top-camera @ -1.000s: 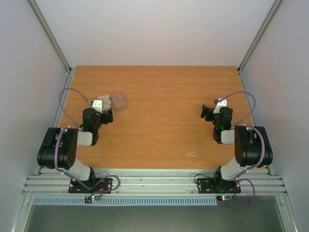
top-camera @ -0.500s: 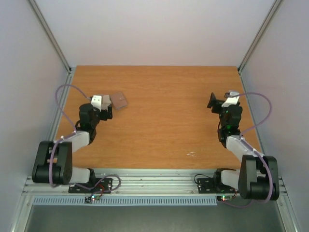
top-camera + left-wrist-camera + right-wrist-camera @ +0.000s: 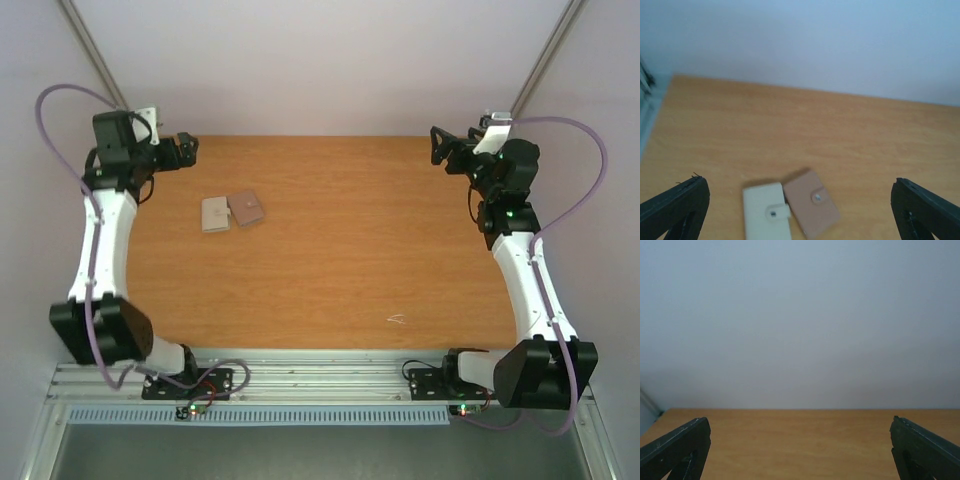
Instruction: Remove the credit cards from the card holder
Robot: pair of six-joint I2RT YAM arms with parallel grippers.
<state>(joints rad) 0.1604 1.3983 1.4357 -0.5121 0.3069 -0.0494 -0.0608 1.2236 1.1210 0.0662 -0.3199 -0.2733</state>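
Observation:
The card holder is far below my left gripper, so the gripper will next move down, tilting its fingers downward, onto the card holder's near corner away from the pouch.
The card holder (image 3: 215, 214) lies closed on the left part of the table, pale cream with a snap tab. It also shows in the left wrist view (image 3: 766, 211). The credit cards are hidden. My left gripper (image 3: 185, 150) is raised high over the table's far left corner, open and empty, with its fingers (image 3: 675, 210) wide apart and the holder far below between them. My right gripper (image 3: 440, 145) is raised over the far right corner, open and empty. Its fingers (image 3: 675, 447) frame only bare table and wall.
A mauve-brown square pouch (image 3: 246, 207) with a snap lies touching the holder's right side, and shows in the left wrist view (image 3: 812, 202). A small white scratch mark (image 3: 396, 320) is near the front right. Grey walls and metal posts enclose the table.
Both arms have lifted and stretched up toward the far corners. The left gripper has left the spot over the holder, which now shows in full beside the pouch.

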